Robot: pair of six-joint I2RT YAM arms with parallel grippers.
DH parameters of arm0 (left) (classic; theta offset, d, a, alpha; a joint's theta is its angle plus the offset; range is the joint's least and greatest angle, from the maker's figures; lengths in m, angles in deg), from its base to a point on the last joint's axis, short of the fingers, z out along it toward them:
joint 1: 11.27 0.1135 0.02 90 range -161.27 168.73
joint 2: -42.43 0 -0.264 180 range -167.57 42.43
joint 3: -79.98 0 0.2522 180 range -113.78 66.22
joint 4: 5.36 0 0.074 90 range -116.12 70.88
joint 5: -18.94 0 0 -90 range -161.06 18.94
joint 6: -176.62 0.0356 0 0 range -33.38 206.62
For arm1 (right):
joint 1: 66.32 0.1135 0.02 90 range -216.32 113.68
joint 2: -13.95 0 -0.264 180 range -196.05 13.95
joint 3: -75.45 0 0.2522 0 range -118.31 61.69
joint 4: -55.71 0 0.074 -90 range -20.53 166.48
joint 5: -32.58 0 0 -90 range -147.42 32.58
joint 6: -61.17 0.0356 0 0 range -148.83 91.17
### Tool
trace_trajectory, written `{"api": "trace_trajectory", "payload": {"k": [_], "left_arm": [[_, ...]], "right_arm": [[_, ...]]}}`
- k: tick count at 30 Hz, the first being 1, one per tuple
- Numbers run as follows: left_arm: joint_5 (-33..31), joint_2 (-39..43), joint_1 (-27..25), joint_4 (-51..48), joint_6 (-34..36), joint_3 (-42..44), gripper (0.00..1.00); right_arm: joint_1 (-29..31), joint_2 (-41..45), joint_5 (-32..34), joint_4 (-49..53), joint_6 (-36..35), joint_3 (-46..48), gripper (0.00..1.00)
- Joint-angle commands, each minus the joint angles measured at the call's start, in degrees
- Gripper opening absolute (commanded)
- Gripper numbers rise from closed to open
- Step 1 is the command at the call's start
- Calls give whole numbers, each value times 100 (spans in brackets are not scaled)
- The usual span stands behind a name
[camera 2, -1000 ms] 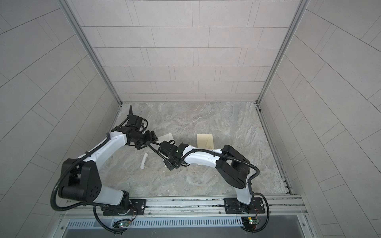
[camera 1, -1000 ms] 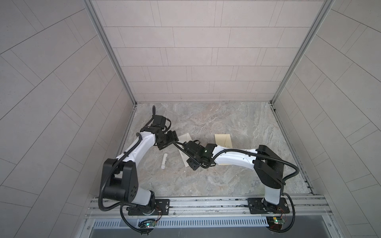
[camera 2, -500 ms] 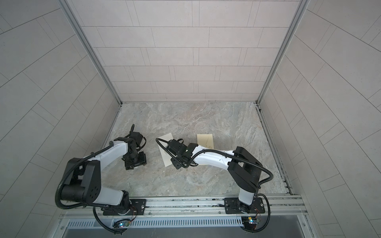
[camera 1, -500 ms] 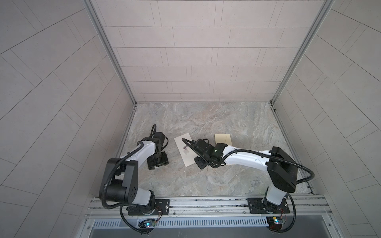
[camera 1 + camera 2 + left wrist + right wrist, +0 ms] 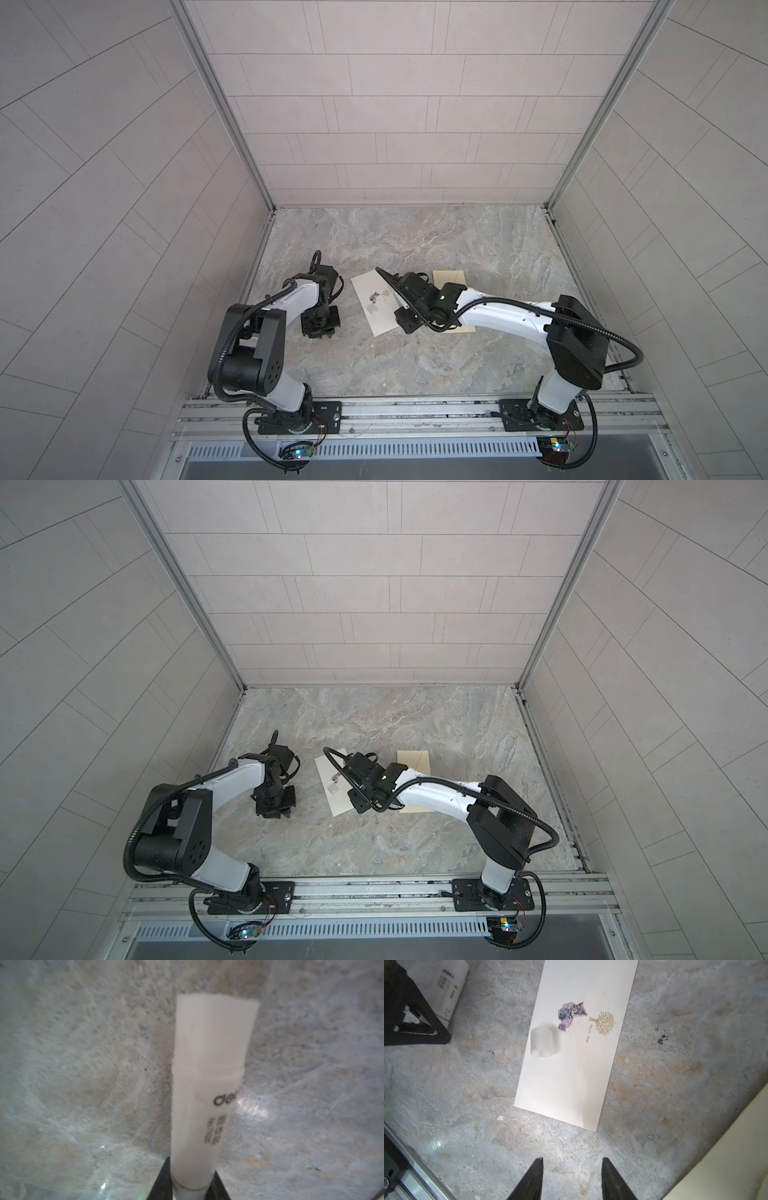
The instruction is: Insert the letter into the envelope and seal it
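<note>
The open fingers of my right gripper hang over bare table, short of the cap, so they should move outward over the envelope's front end and down around the translucent cap (image 5: 543, 1042).
A white envelope (image 5: 365, 286) (image 5: 571, 1076) with a purple sticker and a gold tree lies flat left of centre in both top views (image 5: 337, 803). A small translucent cap (image 5: 543, 1042) rests on it. The cream letter (image 5: 449, 276) (image 5: 413, 760) lies to its right, partly under my right arm. A white glue stick (image 5: 207, 1084) (image 5: 450, 991) is held above the table left of the envelope. My left gripper (image 5: 318, 328) (image 5: 191, 1167) is shut on the stick's base end. My right gripper (image 5: 405, 328) (image 5: 572, 1159) hangs open and empty over bare table, just short of the envelope's front end.
Tiled walls close in the marble table (image 5: 415, 232) on three sides. A metal rail (image 5: 411, 1184) runs along the left wall, and the arm bases sit on the front rail (image 5: 415, 409).
My left gripper left the envelope's back end, came down to the glue stick on the left and closed on it. My right gripper drew back off the envelope, staying open.
</note>
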Motion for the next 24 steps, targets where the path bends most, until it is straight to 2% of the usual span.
{"api": "trace_trajectory", "payload": {"k": [1,6,13,17,24], "left_arm": [[-18,215,-214,-25,151,19,8],[210,1064,-766,59,380,-49,0],[193,2532,-782,203,383,156,0],[342,2889,-778,192,398,281,0],[1091,3278,-777,589,529,440,0]], "right_arm": [[-78,-390,-346,51,105,-457,49],[-72,-1239,-869,489,-8,-1503,50],[-87,-2144,-769,1089,-63,-2573,52],[-96,-2549,-735,1448,-138,-3067,52],[-121,-3035,-599,1702,-264,-3625,51]]}}
